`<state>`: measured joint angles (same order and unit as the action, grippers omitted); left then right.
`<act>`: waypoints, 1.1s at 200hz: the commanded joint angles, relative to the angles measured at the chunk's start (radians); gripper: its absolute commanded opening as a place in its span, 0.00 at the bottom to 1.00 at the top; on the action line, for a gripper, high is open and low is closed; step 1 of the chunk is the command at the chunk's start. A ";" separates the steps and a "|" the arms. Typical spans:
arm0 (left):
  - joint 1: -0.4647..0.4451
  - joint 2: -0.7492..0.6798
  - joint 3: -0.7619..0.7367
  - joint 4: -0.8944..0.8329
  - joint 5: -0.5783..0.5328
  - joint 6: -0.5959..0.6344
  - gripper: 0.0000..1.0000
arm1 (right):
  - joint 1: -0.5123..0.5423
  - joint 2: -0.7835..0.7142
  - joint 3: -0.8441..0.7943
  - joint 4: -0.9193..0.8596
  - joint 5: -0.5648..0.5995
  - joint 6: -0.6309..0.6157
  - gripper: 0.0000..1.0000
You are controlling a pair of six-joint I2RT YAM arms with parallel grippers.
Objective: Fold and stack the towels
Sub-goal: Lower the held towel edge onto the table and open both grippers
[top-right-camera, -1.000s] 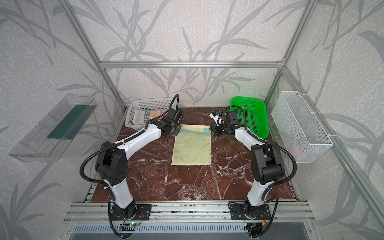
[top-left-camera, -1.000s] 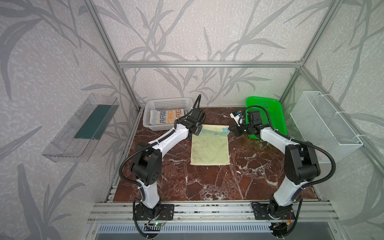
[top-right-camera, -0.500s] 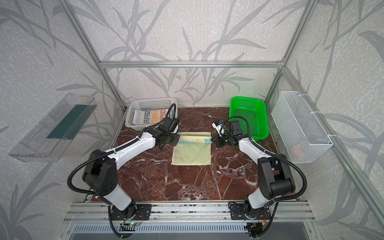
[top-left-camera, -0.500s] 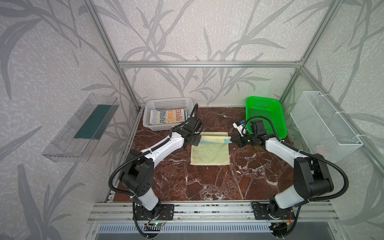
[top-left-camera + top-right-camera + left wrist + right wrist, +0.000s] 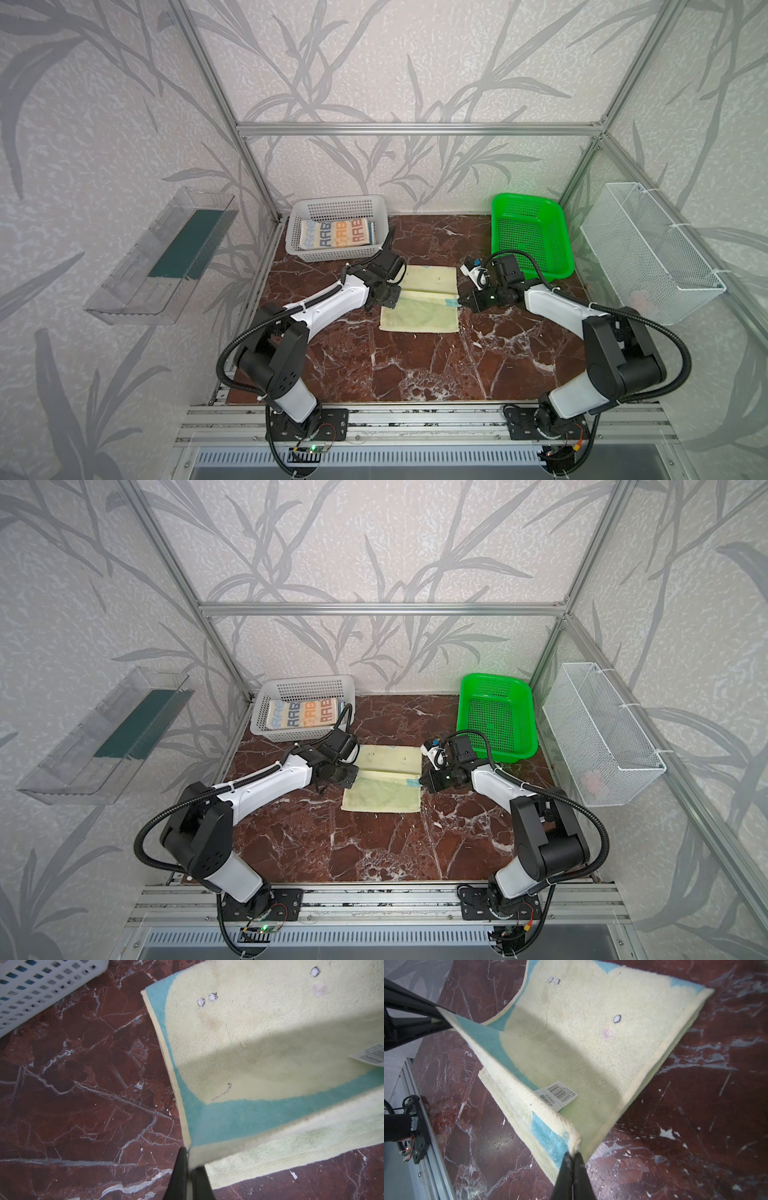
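Observation:
The lower layer's near corner [image 5: 385, 327] [image 5: 218, 1183] is below and back from my left gripper, so my left gripper should pull the raised corner back and down toward it and let go.
A pale yellow and teal towel [image 5: 419, 322] [image 5: 382, 800] lies mid-table in both top views, its far edge lifted and carried over the near half. My left gripper [image 5: 392, 301] [image 5: 188, 1155] is shut on that edge's left corner. At the other corner, my right gripper [image 5: 460, 302] [image 5: 573, 1152] is shut on the hem. The raised edge is stretched between them, and a barcode label [image 5: 560, 1093] shows on the underside. A folded striped towel with "RABBIT" lettering [image 5: 336, 235] [image 5: 303, 715] lies in the white basket [image 5: 338, 203].
A green basket [image 5: 528, 237] stands at the back right, just behind the right wrist. A white wire basket [image 5: 648, 253] hangs on the right wall and a clear shelf [image 5: 162, 253] on the left wall. The white basket's corner [image 5: 31, 991] is near the left gripper.
Both grippers have come from the towel's far end toward the front, drawing the far edge over the cloth. The fold has grown.

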<state>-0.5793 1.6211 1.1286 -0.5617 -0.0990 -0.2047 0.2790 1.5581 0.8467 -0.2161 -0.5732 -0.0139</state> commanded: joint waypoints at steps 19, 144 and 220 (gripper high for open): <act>0.002 -0.091 -0.023 -0.008 -0.043 -0.025 0.00 | -0.001 -0.096 -0.034 -0.054 0.027 0.023 0.00; -0.031 -0.106 -0.117 0.007 -0.056 -0.066 0.00 | 0.080 -0.058 0.003 -0.146 0.014 0.011 0.00; -0.042 -0.042 -0.149 0.022 -0.013 -0.073 0.00 | 0.116 0.019 0.068 -0.306 0.017 0.002 0.00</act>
<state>-0.6132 1.5497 1.0061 -0.5392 -0.1101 -0.2485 0.3820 1.5429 0.8749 -0.4221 -0.5674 -0.0113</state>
